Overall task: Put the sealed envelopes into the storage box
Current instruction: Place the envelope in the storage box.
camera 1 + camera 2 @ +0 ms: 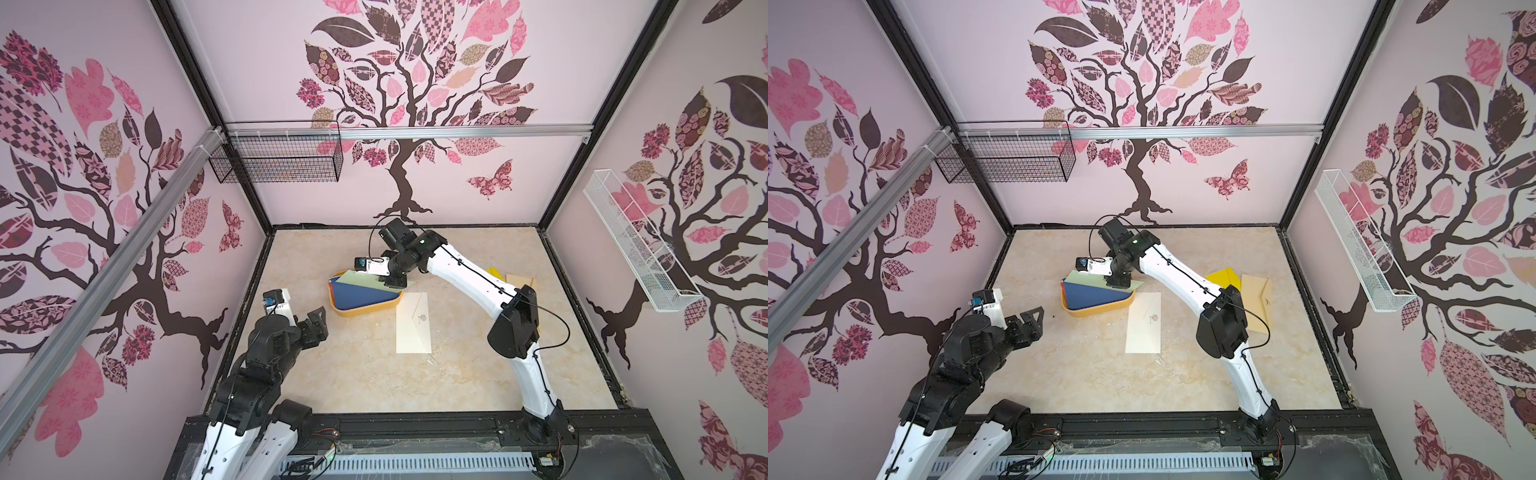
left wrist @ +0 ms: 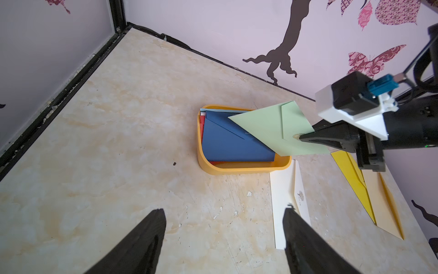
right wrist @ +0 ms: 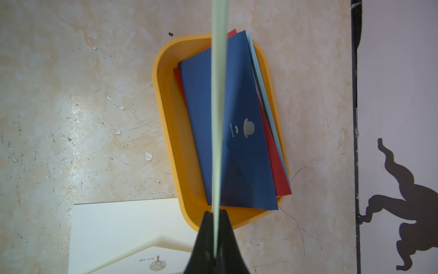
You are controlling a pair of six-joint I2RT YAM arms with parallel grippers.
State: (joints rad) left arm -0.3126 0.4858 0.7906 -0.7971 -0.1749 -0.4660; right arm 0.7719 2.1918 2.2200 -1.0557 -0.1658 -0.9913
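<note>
The pale green envelope already hangs over the open box, so the robot's right gripper will next go down to the navy envelope atop the stack [image 1: 361, 296] [image 3: 244, 150] and let go of the pale green envelope.
The orange-yellow storage box [image 1: 353, 312] [image 2: 239, 169] [image 3: 166, 113] sits mid-table. It holds a stack of sealed envelopes, with a navy one [image 1: 359, 296] [image 2: 232, 144] [image 3: 246, 151] on top and red and light blue edges beneath. My right gripper [image 1: 395, 283] [image 2: 300, 137] [image 3: 215, 213] is shut on a pale green envelope [image 1: 365, 279] [image 2: 270, 128] [image 3: 218, 95], which hangs tilted above the box. A cream envelope [image 1: 413, 328] [image 2: 283, 201] lies flat beside the box. Yellow [image 1: 1223, 279] and tan [image 1: 1258, 307] envelopes lie under the right arm. My left gripper [image 1: 319, 326] [image 2: 225, 210] hovers open and empty near the table's left.
A black wire basket [image 1: 278, 160] hangs on the back wall at the left. A white wire basket [image 1: 636, 245] hangs on the right wall. Patterned walls close in the marble-look table [image 1: 353, 374] on three sides.
</note>
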